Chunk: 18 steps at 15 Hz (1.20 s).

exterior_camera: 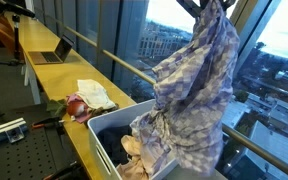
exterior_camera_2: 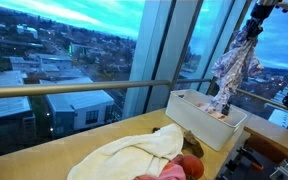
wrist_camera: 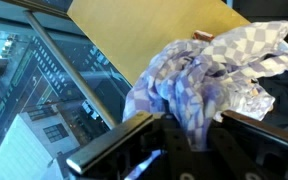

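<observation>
Next, my gripper will lower a little, shift toward the cream towel's side over the middle of the white bin and release, since part of the checkered cloth's lower end still hangs past the bin's opposite side.
A blue-and-white checkered cloth (exterior_camera: 196,85) hangs high in the air, pinched at its top by my gripper (exterior_camera: 210,6), which is shut on it. Its lower end droops into or just above a white bin (exterior_camera: 114,155) that holds more clothes. From the far side the same cloth (exterior_camera_2: 236,62) dangles from the gripper (exterior_camera_2: 254,14) above the bin (exterior_camera_2: 206,112). In the wrist view the checkered cloth (wrist_camera: 199,75) bunches out from between the dark fingers (wrist_camera: 109,145).
A cream towel (exterior_camera_2: 134,152) and a red item (exterior_camera_2: 189,167) lie on the wooden counter (exterior_camera: 44,70) beside the bin. A laptop (exterior_camera: 52,52) sits farther along. A metal railing (exterior_camera_2: 74,88) and tall windows run along the counter.
</observation>
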{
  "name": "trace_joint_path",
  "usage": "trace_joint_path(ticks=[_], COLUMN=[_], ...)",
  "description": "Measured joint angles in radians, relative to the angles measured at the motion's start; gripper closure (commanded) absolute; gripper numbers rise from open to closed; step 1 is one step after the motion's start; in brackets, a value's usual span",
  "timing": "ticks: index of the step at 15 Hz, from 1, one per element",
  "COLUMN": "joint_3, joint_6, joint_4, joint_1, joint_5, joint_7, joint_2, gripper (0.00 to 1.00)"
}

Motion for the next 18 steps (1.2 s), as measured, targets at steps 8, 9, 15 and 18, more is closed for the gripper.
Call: trace_joint_path(ticks=[8, 9, 15, 18], joint_3=[-0.004, 0.002, 0.046, 0.062], joint_6=[0.0, 0.0, -0.003, -0.003], joint_4=[-0.081, -0.089, -0.112, -0.129], joint_1=[0.015, 0.023, 0.082, 0.102], joint_5=[0.008, 0.008, 0.008, 0.006], joint_7=[-0.013, -0.013, -0.001, 0.01], joint_2=[-0.028, -0.031, -0.041, -0.038], gripper=[0.98, 0.98, 0.98, 0.98])
